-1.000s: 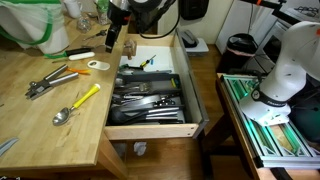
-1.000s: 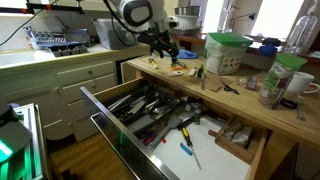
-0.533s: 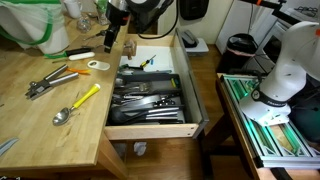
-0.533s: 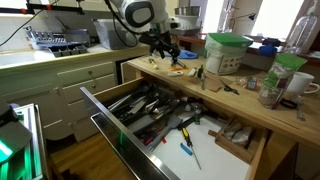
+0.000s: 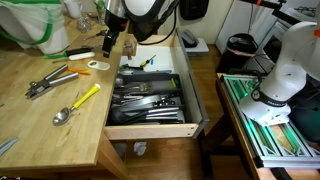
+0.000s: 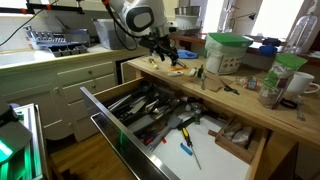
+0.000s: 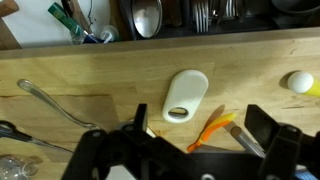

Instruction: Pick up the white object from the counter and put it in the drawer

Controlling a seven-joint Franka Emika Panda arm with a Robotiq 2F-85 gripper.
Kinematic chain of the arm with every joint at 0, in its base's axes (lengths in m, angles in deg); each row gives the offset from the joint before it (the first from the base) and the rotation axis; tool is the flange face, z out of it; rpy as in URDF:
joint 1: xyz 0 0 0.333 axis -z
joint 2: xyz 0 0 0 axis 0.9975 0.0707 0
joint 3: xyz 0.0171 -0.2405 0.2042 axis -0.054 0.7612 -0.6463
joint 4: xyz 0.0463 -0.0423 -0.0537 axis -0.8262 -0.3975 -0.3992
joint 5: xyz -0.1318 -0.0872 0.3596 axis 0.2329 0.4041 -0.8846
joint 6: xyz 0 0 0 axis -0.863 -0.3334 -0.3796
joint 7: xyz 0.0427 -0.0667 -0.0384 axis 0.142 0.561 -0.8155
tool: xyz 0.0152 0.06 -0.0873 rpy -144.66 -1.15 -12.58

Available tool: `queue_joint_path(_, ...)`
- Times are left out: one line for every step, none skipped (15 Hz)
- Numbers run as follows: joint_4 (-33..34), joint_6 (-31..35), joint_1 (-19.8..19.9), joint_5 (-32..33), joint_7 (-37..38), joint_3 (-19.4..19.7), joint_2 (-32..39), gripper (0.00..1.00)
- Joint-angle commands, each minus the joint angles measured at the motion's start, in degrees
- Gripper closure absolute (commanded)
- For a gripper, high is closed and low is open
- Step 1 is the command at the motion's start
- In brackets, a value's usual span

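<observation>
My gripper goes down toward the counter next until its open fingers straddle the holed end of the white object (image 5: 95,65) (image 7: 180,109), since the gap is wider than that narrow piece.
The white object (image 7: 186,95) is a small flat oval piece lying on the wooden counter (image 7: 90,65). It also shows in an exterior view (image 5: 97,64), near the drawer's rear corner. My gripper (image 7: 200,135) is open and empty. It hovers above the counter with the white object just ahead of the gap between its fingers. An orange-handled tool (image 7: 213,130) lies between the fingers. The gripper shows in both exterior views (image 5: 109,43) (image 6: 165,47). The drawer (image 5: 150,128) stands open, with metal utensils in a black tray (image 5: 148,96) and a white-lined rear section (image 5: 155,54).
On the counter lie a yellow-handled spoon (image 5: 80,101), pliers (image 5: 48,82) and a green-handled tool (image 5: 78,52). A metal spoon (image 7: 45,98) lies to the left in the wrist view. A green-lidded container (image 6: 227,52) and a white mug stand on the counter.
The gripper has shifted slightly left over the counter, toward the white object. Nothing else has moved.
</observation>
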Motion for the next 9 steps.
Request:
queue_joint_path(0.24, 6.51, 1.55, 0.26, 2.08, -2.21, 3.72, 0.0)
queue_joint_path(0.21, 8.52, 1.75, 0.62, 2.29, -2.49, 4.7, 0.0)
queue_joint_path(0.31, 9.8, 1.94, 0.9, 2.74, -2.75, 5.55, 0.0)
queue_joint_path(0.4, 11.1, 2.1, 1.25, 3.01, -2.9, 6.35, 0.0)
queue_joint_path(0.59, 12.14, 2.66, 0.92, 2.78, -3.5, 7.14, 0.0)
queue_joint_path(0.76, 13.64, 3.34, 0.43, 2.49, -4.28, 7.97, 0.0)
queue_joint_path(0.97, 14.66, 3.69, 0.52, 2.8, -4.6, 8.65, 0.0)
queue_joint_path(1.42, 15.28, 4.13, 0.51, 3.24, -5.01, 9.43, 0.0)
queue_joint_path(1.98, 15.78, 4.71, 0.14, 3.78, -5.64, 10.18, 0.0)
